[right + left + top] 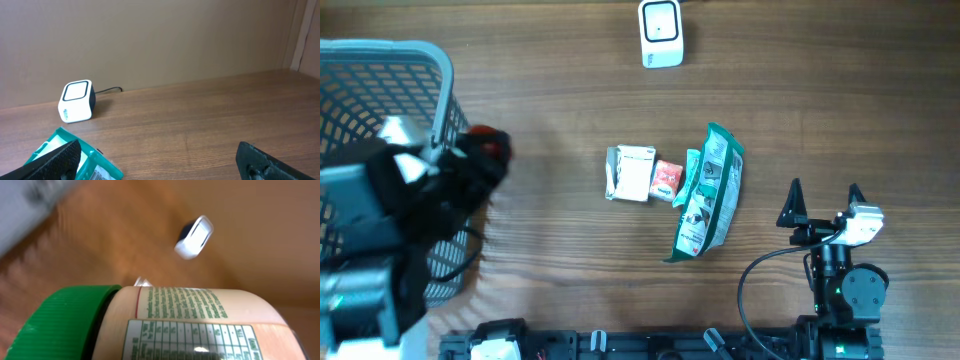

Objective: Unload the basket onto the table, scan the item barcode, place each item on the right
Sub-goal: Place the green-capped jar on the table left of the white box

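I will move my left gripper right in the overhead view, down to bare tabletop [582,211] beside the white box, and release the bottle.
A peach bottle [200,325] with a green ribbed cap [60,325] and a green nutrition table fills the bottom of the left wrist view, sharp against a blurred table, so it rides in my left gripper's hold. The fingers themselves are hidden there. From overhead, my left gripper [470,168] is a dark blur beside the basket at the left. The white scanner [661,32] stands at the table's far edge, also the scanner [194,237] and scanner [76,101]. My right gripper [825,190] rests open and empty at the front right.
A blue mesh basket [420,60] occupies the far left. Mid-table lie a white box [632,173], a small orange packet [666,178] and a green pouch [710,195], whose corner [95,165] shows behind my right gripper's left finger in the wrist view.
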Robot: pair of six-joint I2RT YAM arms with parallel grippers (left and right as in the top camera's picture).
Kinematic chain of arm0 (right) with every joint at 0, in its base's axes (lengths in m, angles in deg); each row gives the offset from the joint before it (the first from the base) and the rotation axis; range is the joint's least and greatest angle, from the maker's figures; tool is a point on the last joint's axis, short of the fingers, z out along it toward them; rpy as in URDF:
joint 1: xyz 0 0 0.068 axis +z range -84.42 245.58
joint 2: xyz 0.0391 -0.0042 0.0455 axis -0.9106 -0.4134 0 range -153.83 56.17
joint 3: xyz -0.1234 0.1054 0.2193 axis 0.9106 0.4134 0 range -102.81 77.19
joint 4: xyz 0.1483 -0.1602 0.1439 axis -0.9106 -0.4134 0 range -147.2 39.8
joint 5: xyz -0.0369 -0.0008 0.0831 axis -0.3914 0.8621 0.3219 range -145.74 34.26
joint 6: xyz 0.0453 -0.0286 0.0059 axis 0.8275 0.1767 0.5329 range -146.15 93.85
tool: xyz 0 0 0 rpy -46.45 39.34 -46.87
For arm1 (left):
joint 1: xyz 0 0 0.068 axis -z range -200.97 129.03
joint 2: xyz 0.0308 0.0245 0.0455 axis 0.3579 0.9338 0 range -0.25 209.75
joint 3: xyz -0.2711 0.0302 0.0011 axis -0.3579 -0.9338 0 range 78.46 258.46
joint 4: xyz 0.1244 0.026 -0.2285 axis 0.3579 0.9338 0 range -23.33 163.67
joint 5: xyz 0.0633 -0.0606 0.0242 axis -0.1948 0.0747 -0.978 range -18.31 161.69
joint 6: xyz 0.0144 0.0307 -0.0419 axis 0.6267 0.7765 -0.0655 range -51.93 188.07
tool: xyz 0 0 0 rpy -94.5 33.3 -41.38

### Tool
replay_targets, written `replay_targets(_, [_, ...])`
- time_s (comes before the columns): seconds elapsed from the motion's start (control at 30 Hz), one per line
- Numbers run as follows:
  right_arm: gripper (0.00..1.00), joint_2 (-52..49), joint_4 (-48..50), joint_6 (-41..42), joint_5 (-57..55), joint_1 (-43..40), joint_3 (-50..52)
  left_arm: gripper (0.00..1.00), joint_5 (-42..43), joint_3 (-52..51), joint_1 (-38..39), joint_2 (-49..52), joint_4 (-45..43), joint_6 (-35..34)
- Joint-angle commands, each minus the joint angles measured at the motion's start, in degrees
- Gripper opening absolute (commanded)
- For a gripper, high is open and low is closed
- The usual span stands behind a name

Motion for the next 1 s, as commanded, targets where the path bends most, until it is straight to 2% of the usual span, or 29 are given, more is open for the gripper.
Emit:
replay_targets(0.0, [1.00,0.35,0.31,-1.14,0.72,-0.17,0.07,0.73,-8.13,-7.85,10.10,3.56,-0.28,-5.33])
replay_targets(0.13, [1.00,0.35,0.31,-1.11,0.72,-0.17,0.07,0.73,-15.56,-18.64,21.84,12.48,-5.86,-11.93])
replay_targets(0.3, [1.00,0.35,0.31,-1.14,0.72,-0.17,0.07,0.73,-29.00,-21.24,30.49,28.06,-7.78,-23.71])
replay_targets(0.5, [1.00,0.35,0.28,-1.11,0.72,-0.17,0.07,0.73,-29.44,-21.24,33.75,43.08,-18.21,-24.50])
replay_targets(0.67, [1.00,0.35,0.31,-1.14,0.72,-0.17,0.07,0.80,-29.44,-21.22,33.88,44.81,-19.54,-24.24])
replay_targets(0.73, [1.00,0.35,0.28,-1.14,0.72,-0.17,0.07,1.00,-29.38,-20.33,33.90,44.68,-18.82,-21.70])
replay_targets(0.87, [1.00,0.35,0.31,-1.14,0.72,-0.17,0.07,1.00,-29.86,-12.07,33.90,41.81,-9.92,-21.44])
replay_targets(0.97, [1.00,0.35,0.28,-1.14,0.72,-0.17,0.07,1.00,-29.88,-1.77,33.90,37.64,-2.99,-20.02])
